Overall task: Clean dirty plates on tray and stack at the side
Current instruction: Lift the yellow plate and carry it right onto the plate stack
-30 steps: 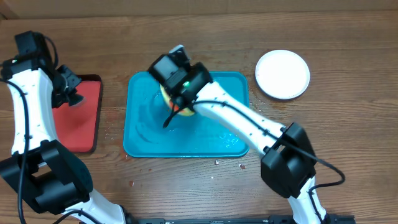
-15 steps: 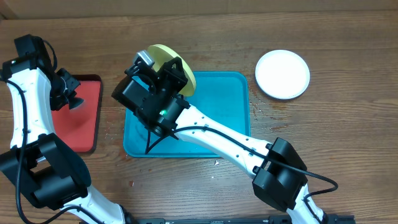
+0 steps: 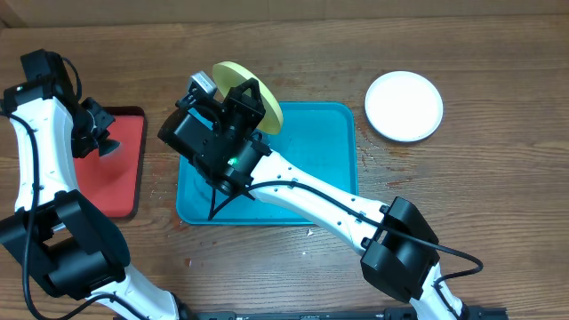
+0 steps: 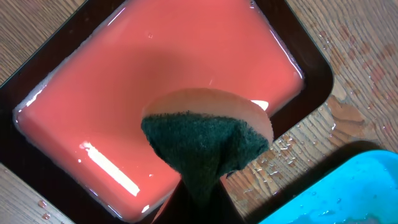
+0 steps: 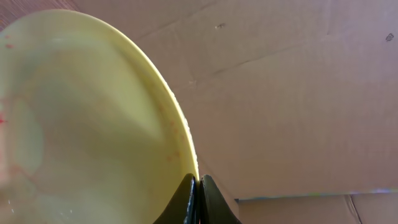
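Note:
The right gripper swings over the white plate [image 3: 404,106], below it and to its right in the overhead view, next. It then levels the tilted plate, lowers and releases.
My right gripper [image 3: 253,102] is shut on the rim of the yellow-green plate [image 3: 256,89] and holds it tilted up above the far left corner of the teal tray [image 3: 316,151]. In the right wrist view the plate [image 5: 81,118] fills the left side, with faint red marks, and the jaws [image 5: 199,186] pinch its edge. The white plate [image 3: 404,106] lies on the table right of the tray. My left gripper [image 3: 100,133] is shut on a sponge [image 4: 205,146] over the red tray [image 4: 155,81]. The light blue plate is not in view.
The red tray with dark rim [image 3: 116,173] sits left of the teal tray. Water drops lie on the wood between the trays [image 4: 298,146]. A cardboard wall [image 5: 298,93] stands behind the table.
My right gripper lifted the yellow-green plate off the teal tray and swung it up toward the far left corner, then nearly stopped. The left arm has not moved.

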{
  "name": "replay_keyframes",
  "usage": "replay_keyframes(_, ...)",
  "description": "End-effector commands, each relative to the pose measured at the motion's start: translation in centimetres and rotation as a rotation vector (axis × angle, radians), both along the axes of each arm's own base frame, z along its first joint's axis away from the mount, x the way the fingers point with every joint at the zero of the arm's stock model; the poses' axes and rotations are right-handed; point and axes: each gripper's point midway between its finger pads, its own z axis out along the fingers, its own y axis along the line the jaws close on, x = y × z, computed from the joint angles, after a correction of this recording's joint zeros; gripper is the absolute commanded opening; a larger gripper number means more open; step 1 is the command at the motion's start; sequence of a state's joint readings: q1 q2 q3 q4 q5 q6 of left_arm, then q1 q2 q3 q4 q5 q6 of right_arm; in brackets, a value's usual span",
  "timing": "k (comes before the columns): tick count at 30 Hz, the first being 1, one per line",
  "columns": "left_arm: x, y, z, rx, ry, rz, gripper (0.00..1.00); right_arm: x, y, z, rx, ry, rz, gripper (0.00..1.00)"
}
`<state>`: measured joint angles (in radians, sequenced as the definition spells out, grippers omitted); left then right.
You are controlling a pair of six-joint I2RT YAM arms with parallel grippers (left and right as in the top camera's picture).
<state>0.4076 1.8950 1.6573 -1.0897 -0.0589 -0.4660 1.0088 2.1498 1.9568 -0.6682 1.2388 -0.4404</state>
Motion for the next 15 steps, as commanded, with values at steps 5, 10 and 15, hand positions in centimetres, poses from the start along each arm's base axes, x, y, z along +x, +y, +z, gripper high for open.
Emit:
replay_keyframes(5, -0.1, 0.0, -0.3, -0.014, 0.005, 0.015, 0.04, -0.8, 1.5, -0.7, 0.162, 0.130, 0.105, 0.04)
replay_keyframes(10, -0.1, 0.0, -0.3, -0.014, 0.005, 0.015, 0.04, -0.5, 0.5, -2.8, 0.180, 0.249, 0.119, 0.04)
replay_keyframes(15, -0.1, 0.0, -0.3, -0.015, 0.007, 0.015, 0.04, 2.8, -3.7, -0.5, 0.341, 0.111, -0.049, 0.04)
